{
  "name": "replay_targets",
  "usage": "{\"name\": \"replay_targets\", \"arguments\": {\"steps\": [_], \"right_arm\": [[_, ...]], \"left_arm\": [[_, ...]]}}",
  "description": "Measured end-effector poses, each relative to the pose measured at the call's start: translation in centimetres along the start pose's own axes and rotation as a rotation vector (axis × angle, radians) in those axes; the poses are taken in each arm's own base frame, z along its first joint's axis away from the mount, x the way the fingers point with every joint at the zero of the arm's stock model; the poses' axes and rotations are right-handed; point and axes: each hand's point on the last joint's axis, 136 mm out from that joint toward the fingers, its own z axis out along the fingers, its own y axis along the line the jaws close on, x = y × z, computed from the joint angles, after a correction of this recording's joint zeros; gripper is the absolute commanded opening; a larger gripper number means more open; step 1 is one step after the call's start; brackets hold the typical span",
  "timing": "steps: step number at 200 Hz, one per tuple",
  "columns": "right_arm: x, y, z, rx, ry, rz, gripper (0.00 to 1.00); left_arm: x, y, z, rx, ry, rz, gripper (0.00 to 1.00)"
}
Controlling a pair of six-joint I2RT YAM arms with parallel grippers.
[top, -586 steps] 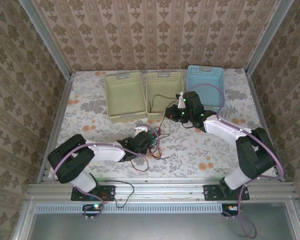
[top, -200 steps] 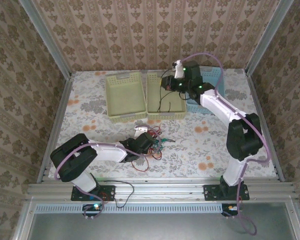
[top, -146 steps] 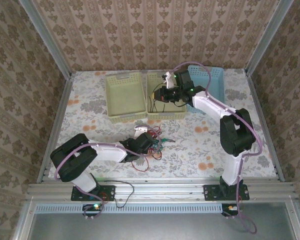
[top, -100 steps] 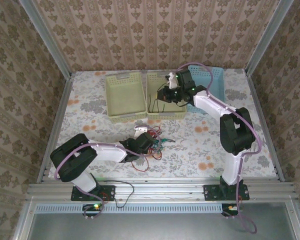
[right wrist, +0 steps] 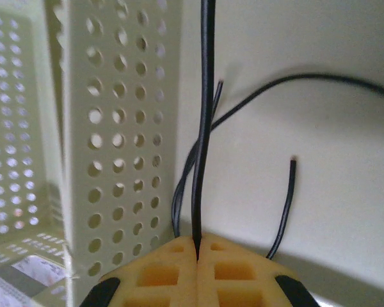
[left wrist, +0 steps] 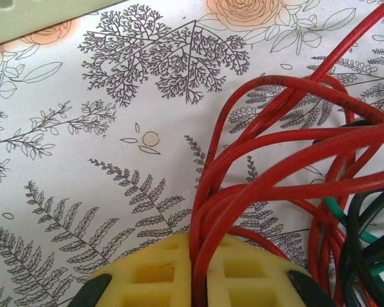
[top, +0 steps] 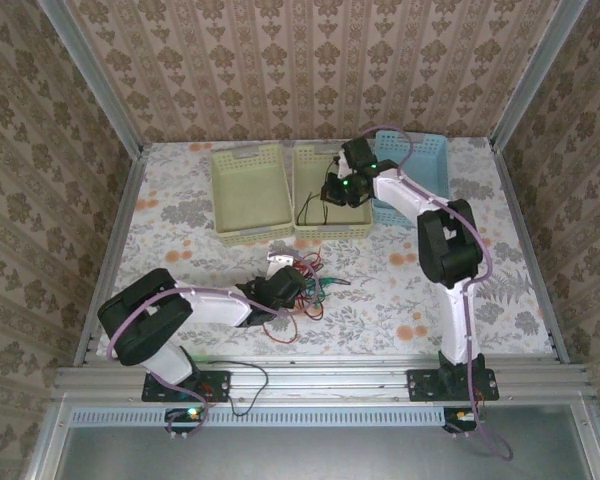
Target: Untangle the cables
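Note:
I will next move my right gripper back, lower and to the left and release the thin black cable there, as it is already inside the middle green basket (top: 332,231).
A tangle of red, black and green cables (top: 316,287) lies on the flowered table in front of the baskets. My left gripper (top: 300,288) is at its left side, shut on a bundle of red cables (left wrist: 294,147) that run between the yellow pads (left wrist: 147,275). A green cable (left wrist: 336,208) lies beside them. My right gripper (top: 333,190) hangs inside the middle green basket (top: 332,231), shut on a thin black cable (right wrist: 205,128) that runs straight away from the pads (right wrist: 243,268). That black cable (top: 308,206) loops over the basket floor, one loose end (right wrist: 292,160) sticking up.
A second green basket (top: 223,190) stands left of the middle one and a blue basket (top: 432,142) right of it. The perforated basket wall (right wrist: 115,128) is close on my right gripper's left. A black wire (top: 245,385) lies on the front rail.
My right arm has moved back from over the table at the middle basket's front edge and lowered the black cable into the middle green basket. The left arm has stayed on the tangle.

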Motion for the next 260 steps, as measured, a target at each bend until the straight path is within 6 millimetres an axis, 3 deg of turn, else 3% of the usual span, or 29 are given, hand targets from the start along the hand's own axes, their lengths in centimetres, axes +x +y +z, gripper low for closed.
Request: {"name": "replay_targets", "arguments": {"steps": [42, 52, 68, 95, 114, 146, 168, 193, 241, 260], "right_arm": [[2.3, 0.3, 1.6, 0.047, 0.113, -0.076, 0.05], [2.6, 0.4, 1.6, 0.051, 0.130, -0.088, 0.14], [2.7, 0.3, 1.4, 0.059, 0.138, -0.099, 0.43], [2.3, -0.4, 0.5, 0.105, 0.095, -0.119, 0.58], [1.9, -0.3, -2.0, 0.138, 0.034, -0.136, 0.60], [0.4, 2.0, -8.7, 0.136, -0.138, -0.182, 0.60], [1.0, 2.9, -12.4, 0.120, -0.212, -0.205, 0.60], [4.6, 2.3, -13.4, 0.105, -0.177, -0.228, 0.60], [16.9, -0.5, -8.8, 0.111, 0.157, -0.271, 0.59], [19.2, -1.6, -8.3, 0.149, 0.231, -0.271, 0.59]], "left_arm": [[-0.1, 0.0, 0.0, 0.003, 0.001, 0.004, 0.09], [-0.1, 0.0, 0.0, 0.005, 0.002, 0.006, 0.10], [-0.1, 0.0, 0.0, 0.005, 0.004, 0.012, 0.10], [-0.1, 0.0, -0.1, 0.004, 0.010, 0.024, 0.09], [-0.1, 0.0, -0.1, 0.005, 0.014, 0.031, 0.09], [-0.1, 0.7, -0.3, -0.007, 0.022, 0.037, 0.09], [-0.1, 0.9, -0.5, -0.005, 0.021, 0.040, 0.09], [-0.1, 0.8, -0.6, 0.003, 0.022, 0.047, 0.09], [-0.1, 0.8, -0.6, 0.010, 0.025, 0.054, 0.09], [-0.1, 0.8, -0.6, 0.011, 0.025, 0.055, 0.09]]}}
